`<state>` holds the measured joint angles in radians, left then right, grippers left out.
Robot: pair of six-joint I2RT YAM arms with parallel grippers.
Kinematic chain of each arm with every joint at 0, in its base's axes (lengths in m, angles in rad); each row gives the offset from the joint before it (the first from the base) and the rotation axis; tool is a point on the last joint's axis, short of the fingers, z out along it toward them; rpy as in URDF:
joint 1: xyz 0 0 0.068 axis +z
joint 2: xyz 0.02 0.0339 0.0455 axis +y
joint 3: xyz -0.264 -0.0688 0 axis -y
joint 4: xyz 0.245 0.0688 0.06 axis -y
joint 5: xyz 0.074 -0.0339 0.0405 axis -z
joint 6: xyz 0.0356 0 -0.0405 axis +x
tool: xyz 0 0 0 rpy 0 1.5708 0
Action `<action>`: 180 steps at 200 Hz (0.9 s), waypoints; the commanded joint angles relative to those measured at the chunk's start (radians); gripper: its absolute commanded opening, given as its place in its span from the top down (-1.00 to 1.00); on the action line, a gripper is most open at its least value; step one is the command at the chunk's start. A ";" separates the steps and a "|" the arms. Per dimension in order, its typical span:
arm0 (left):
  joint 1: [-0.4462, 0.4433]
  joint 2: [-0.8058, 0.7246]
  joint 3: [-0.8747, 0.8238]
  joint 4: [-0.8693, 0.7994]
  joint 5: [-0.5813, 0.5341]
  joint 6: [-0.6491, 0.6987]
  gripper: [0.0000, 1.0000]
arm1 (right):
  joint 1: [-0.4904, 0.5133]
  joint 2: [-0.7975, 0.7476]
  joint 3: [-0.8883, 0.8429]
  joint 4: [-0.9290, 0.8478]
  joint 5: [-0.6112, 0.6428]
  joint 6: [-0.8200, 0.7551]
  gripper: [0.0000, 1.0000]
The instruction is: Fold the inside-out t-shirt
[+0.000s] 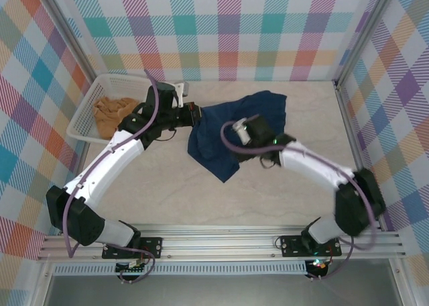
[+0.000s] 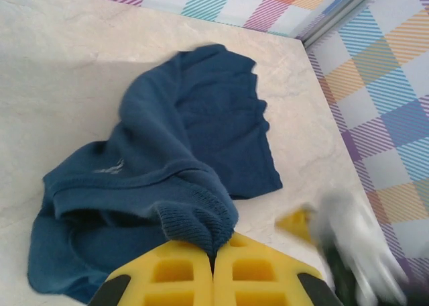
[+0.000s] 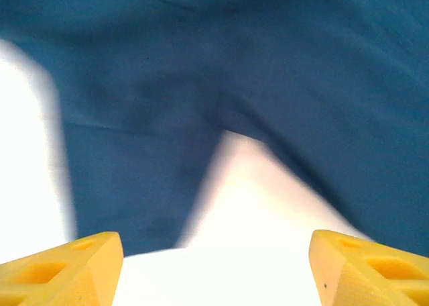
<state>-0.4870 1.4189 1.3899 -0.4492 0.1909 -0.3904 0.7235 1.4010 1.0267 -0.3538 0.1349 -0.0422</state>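
I need to lower my right gripper next toward the basket side, onto the hemmed fold on the shirt's near flap [image 1: 210, 161], because bare table is between its open fingers.
The inside-out t-shirt [image 1: 228, 128] is dark navy and lies crumpled in the middle of the table. In the left wrist view the t-shirt [image 2: 201, 118] shows a small pale mark [image 2: 110, 166] near its collar. My left gripper [image 2: 214, 249] is shut on a ribbed fold of that collar, at the shirt's left edge [image 1: 196, 113]. My right gripper [image 1: 249, 133] hangs over the shirt's middle. In the right wrist view it [image 3: 214, 269] stands open above the bare table, with nothing between its yellow fingers [image 3: 67, 266], and the navy cloth [image 3: 201, 71] lies just ahead.
A white basket [image 1: 84, 121] stands at the left of the table and holds a tan-orange garment [image 1: 114, 111]. Checked walls close the table at the back and on both sides. In the left wrist view the right arm [image 2: 348, 232] shows as a blur beside the shirt.
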 commanded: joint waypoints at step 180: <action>0.011 0.052 -0.009 0.111 -0.108 0.104 0.20 | -0.257 -0.248 -0.148 0.273 -0.350 0.235 1.00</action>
<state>-0.4866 1.4372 1.3903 -0.4480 0.1215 -0.3912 0.7944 1.5623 0.8200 0.4950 0.1272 -0.0086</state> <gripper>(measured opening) 0.059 0.049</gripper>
